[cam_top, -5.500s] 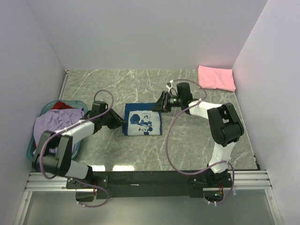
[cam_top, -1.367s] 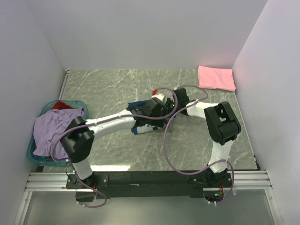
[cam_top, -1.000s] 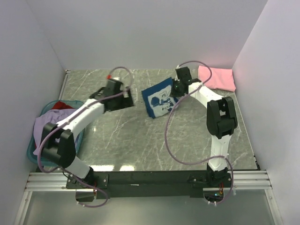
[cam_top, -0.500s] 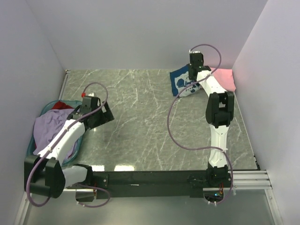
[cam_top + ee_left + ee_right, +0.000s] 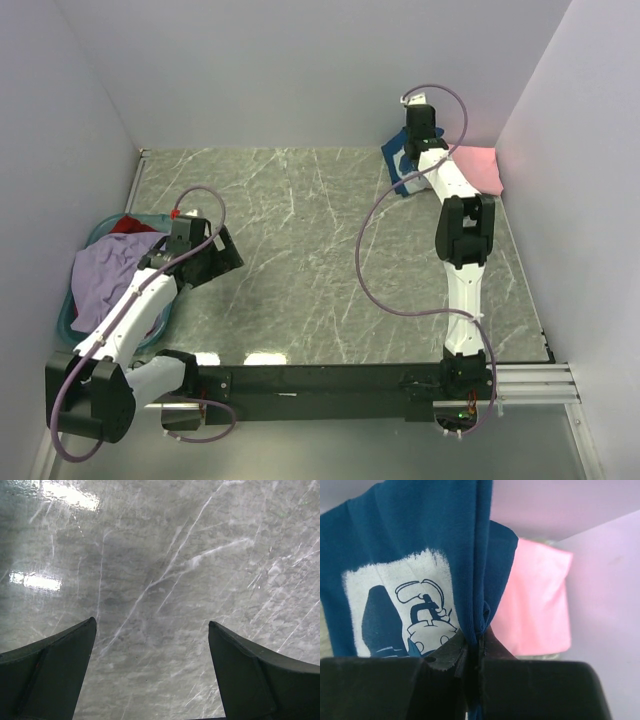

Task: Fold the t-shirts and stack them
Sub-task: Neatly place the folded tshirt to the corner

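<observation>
The right gripper shifts over the pink t-shirt (image 5: 478, 168) (image 5: 535, 600), lowers and releases the navy shirt next, since that spot lies below it and to its right in the top view.
A folded navy blue t-shirt (image 5: 420, 540) with a pale print hangs from my right gripper (image 5: 479, 642), which is shut on the cloth's folded edge. Seen from above, this shirt (image 5: 396, 160) is held up at the far right of the table, just left of the folded pink t-shirt (image 5: 478, 168) lying in the back right corner. In the right wrist view the pink t-shirt (image 5: 535, 600) shows behind the navy one. My left gripper (image 5: 151, 625) is open over bare marble, nothing between its fingers; it sits near the basket (image 5: 222, 255). A lavender t-shirt (image 5: 110, 280) and a red one (image 5: 130, 224) lie in the basket.
A teal plastic basket (image 5: 95, 236) stands at the table's left edge against the left wall. White walls close in the back and both sides. The right arm (image 5: 455, 230) stretches straight along the right side of the table.
My right gripper has carried the navy t-shirt from the table's middle up to the back right, beside the pink one. The left arm has drawn back left towards the basket, now open.
</observation>
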